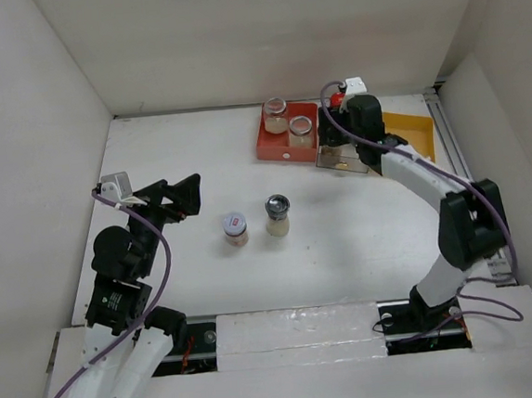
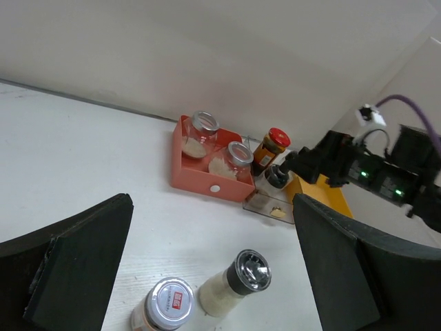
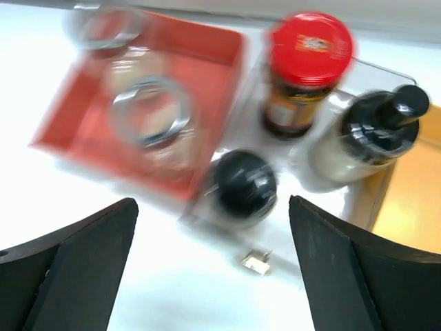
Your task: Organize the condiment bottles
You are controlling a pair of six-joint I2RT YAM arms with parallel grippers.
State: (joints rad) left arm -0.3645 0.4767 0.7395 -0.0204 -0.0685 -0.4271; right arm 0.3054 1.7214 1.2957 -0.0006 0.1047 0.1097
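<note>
My right gripper will next move back to the black-capped bottle and lower its open fingers around its cap (image 1: 277, 204), as the bottle stands below and back, still outside the trays.
Two clear glass jars (image 1: 275, 114) (image 1: 300, 131) stand in the red tray (image 1: 269, 147). In the right wrist view a dark bottle with a red cap (image 3: 306, 69) and two pale black-capped bottles (image 3: 365, 138) (image 3: 244, 183) stand in the clear tray (image 3: 331, 207). A white-lidded jar (image 1: 236, 228) and a third black-capped bottle (image 1: 278, 214) stand upright mid-table, also in the left wrist view (image 2: 167, 307) (image 2: 241, 279). My left gripper (image 1: 183, 186) is open and empty, left of these two. My right gripper (image 3: 213, 227) is open and empty, above the clear tray's near edge.
A yellow tray (image 1: 414, 135) lies right of the clear tray, partly under my right arm. A small metal clasp is fixed to the clear tray's front wall. White walls close in the table at the back and sides.
</note>
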